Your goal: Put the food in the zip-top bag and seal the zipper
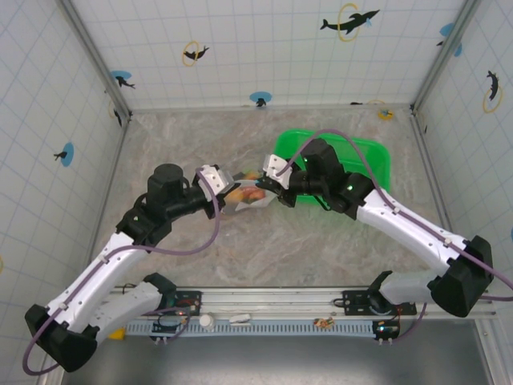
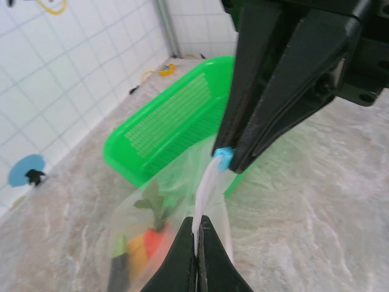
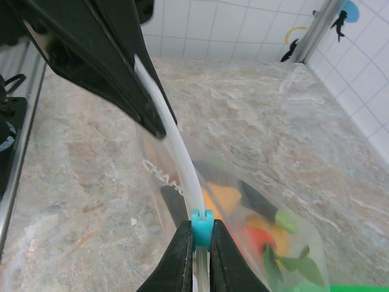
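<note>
The zipper strip continues past the slider tab, so next I should pull the slider tab with my right gripper away from my left gripper toward the green basket and let go of it.
The clear zip-top bag hangs between the two grippers, just left of the green basket. Inside it sits the toy food: a red strawberry, orange pieces, a dark eggplant and green leaves. The pale zipper strip runs along the bag's mouth. My left gripper is shut on one end of the zipper. My right gripper is shut on the small blue slider tab. In the left wrist view the right gripper holds that slider tab further along the strip.
A green mesh basket stands at the back right, just right of the bag and beneath the right arm. Tiled walls enclose the marble table. The table's near edge carries a rail with cables.
</note>
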`<action>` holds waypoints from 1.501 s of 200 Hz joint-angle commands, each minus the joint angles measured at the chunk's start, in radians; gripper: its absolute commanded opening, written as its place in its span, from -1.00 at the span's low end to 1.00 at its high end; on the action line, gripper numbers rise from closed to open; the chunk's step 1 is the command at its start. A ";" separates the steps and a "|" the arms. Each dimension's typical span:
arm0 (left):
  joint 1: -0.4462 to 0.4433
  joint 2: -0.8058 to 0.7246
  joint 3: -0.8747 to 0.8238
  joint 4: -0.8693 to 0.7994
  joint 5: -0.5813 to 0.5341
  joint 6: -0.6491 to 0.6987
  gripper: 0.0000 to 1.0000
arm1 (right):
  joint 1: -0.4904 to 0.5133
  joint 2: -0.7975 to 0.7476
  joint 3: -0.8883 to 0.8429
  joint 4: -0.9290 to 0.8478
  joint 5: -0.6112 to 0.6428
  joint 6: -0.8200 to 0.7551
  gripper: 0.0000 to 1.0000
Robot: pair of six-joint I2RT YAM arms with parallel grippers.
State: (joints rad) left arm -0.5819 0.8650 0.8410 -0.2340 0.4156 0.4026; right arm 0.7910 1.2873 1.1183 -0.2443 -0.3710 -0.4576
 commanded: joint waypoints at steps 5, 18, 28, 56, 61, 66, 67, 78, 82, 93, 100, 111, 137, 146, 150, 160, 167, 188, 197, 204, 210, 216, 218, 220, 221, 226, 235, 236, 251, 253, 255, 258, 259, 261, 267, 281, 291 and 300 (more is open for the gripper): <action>0.003 -0.060 -0.002 0.137 -0.135 -0.027 -1.00 | -0.046 -0.036 -0.054 -0.009 0.117 0.010 -1.00; 0.004 -0.070 -0.004 0.155 -0.184 -0.027 -1.00 | -0.056 -0.041 -0.063 -0.006 0.131 0.015 -1.00; 0.004 -0.081 -0.010 0.173 -0.221 -0.028 -1.00 | -0.064 -0.047 -0.073 -0.004 0.146 0.020 -1.00; 0.005 -0.110 -0.032 0.224 -0.315 -0.036 -1.00 | -0.101 -0.070 -0.115 0.008 0.178 0.048 -1.00; 0.005 -0.113 -0.034 0.228 -0.329 -0.036 -1.00 | -0.109 -0.075 -0.123 0.012 0.182 0.056 -1.00; 0.004 -0.115 -0.033 0.231 -0.340 -0.037 -1.00 | -0.118 -0.081 -0.134 0.017 0.187 0.063 -1.00; 0.004 -0.115 -0.033 0.232 -0.343 -0.036 -1.00 | -0.121 -0.083 -0.139 0.020 0.189 0.066 -1.00; 0.005 -0.112 -0.028 0.229 -0.366 -0.035 -1.00 | -0.140 -0.093 -0.159 0.031 0.202 0.084 -1.00; 0.005 -0.110 -0.024 0.228 -0.377 -0.036 -1.00 | -0.148 -0.096 -0.164 0.033 0.204 0.090 -1.00; 0.004 -0.107 -0.015 0.228 -0.405 -0.037 -1.00 | -0.170 -0.104 -0.182 0.042 0.204 0.109 -1.00; 0.005 -0.108 -0.015 0.233 -0.419 -0.036 -1.00 | -0.182 -0.109 -0.193 0.046 0.212 0.116 -1.00; 0.005 -0.111 -0.015 0.242 -0.445 -0.035 -1.00 | -0.194 -0.114 -0.206 0.048 0.223 0.125 -1.00; 0.005 -0.115 -0.015 0.257 -0.492 -0.031 -1.00 | -0.211 -0.126 -0.230 0.048 0.260 0.139 -1.00; 0.005 -0.115 -0.014 0.261 -0.509 -0.031 -1.00 | -0.213 -0.131 -0.237 0.048 0.278 0.140 -1.00; 0.005 -0.115 -0.014 0.262 -0.516 -0.032 -1.00 | -0.215 -0.133 -0.242 0.048 0.286 0.141 -1.00; 0.005 -0.116 -0.014 0.267 -0.542 -0.033 -1.00 | -0.221 -0.136 -0.250 0.048 0.307 0.146 -1.00; 0.005 -0.118 -0.014 0.273 -0.558 -0.033 -1.00 | -0.226 -0.138 -0.254 0.048 0.318 0.151 -1.00; 0.005 -0.115 -0.007 0.278 -0.590 -0.027 -1.00 | -0.245 -0.144 -0.262 0.046 0.350 0.163 -1.00; 0.005 -0.108 0.000 0.271 -0.607 -0.028 -1.00 | -0.253 -0.144 -0.263 0.046 0.359 0.175 -1.00; 0.005 -0.101 0.007 0.264 -0.618 -0.031 -1.00 | -0.258 -0.143 -0.262 0.048 0.355 0.182 -1.00; 0.005 -0.095 0.014 0.258 -0.627 -0.034 -1.00 | -0.260 -0.142 -0.260 0.047 0.345 0.184 -0.99; 0.005 -0.089 0.018 0.256 -0.632 -0.036 -1.00 | -0.259 -0.139 -0.254 0.050 0.333 0.193 -0.88; 0.004 -0.087 0.019 0.256 -0.632 -0.037 -1.00 | -0.259 -0.140 -0.251 0.053 0.330 0.198 -0.83; 0.004 -0.085 0.021 0.255 -0.632 -0.040 -1.00 | -0.259 -0.140 -0.248 0.058 0.325 0.206 -0.76; 0.005 -0.085 0.022 0.254 -0.633 -0.040 -1.00 | -0.259 -0.139 -0.247 0.058 0.322 0.210 -0.73; 0.005 -0.081 0.025 0.255 -0.631 -0.045 -1.00 | -0.260 -0.138 -0.239 0.069 0.308 0.231 -0.56; 0.004 -0.074 0.031 0.257 -0.625 -0.059 -1.00 | -0.260 -0.141 -0.222 0.093 0.264 0.255 -0.32; 0.005 -0.073 0.033 0.257 -0.624 -0.060 -1.00 | -0.260 -0.141 -0.221 0.096 0.259 0.258 -0.30; 0.006 -0.051 0.059 0.252 -0.627 -0.067 -1.00 | -0.260 -0.135 -0.175 0.122 0.193 0.297 -0.13; 0.005 -0.047 0.064 0.252 -0.630 -0.068 -1.00 | -0.260 -0.132 -0.168 0.125 0.186 0.303 -0.12; 0.006 -0.042 0.068 0.253 -0.634 -0.068 -1.00 | -0.260 -0.132 -0.162 0.127 0.179 0.309 -0.12; 0.007 -0.036 0.074 0.254 -0.639 -0.069 -1.00 | -0.260 -0.129 -0.155 0.131 0.170 0.314 -0.12; 0.008 -0.034 0.076 0.255 -0.640 -0.069 -1.00 | -0.260 -0.127 -0.150 0.134 0.166 0.316 -0.11; 0.010 -0.031 0.080 0.255 -0.641 -0.068 -1.00 | -0.260 -0.126 -0.143 0.134 0.160 0.319 -0.10; 0.017 -0.016 0.091 0.260 -0.640 -0.063 -1.00 | -0.260 -0.123 -0.126 0.143 0.143 0.330 -0.08; 0.042 0.012 0.113 0.284 -0.604 -0.045 -1.00 | -0.260 -0.121 -0.098 0.168 0.139 0.355 -0.02; 0.068 0.032 0.124 0.307 -0.577 -0.041 -1.00 | -0.260 -0.120 -0.082 0.174 0.149 0.366 0.02; 0.089 0.051 0.127 0.320 -0.552 -0.046 -1.00 | -0.260 -0.121 -0.073 0.177 0.154 0.369 0.03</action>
State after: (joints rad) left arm -0.5381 0.8814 0.9241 -0.0059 -0.1688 0.3622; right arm 0.5301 1.1656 0.9825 -0.1246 -0.1993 -0.1452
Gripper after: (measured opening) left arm 0.041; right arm 0.509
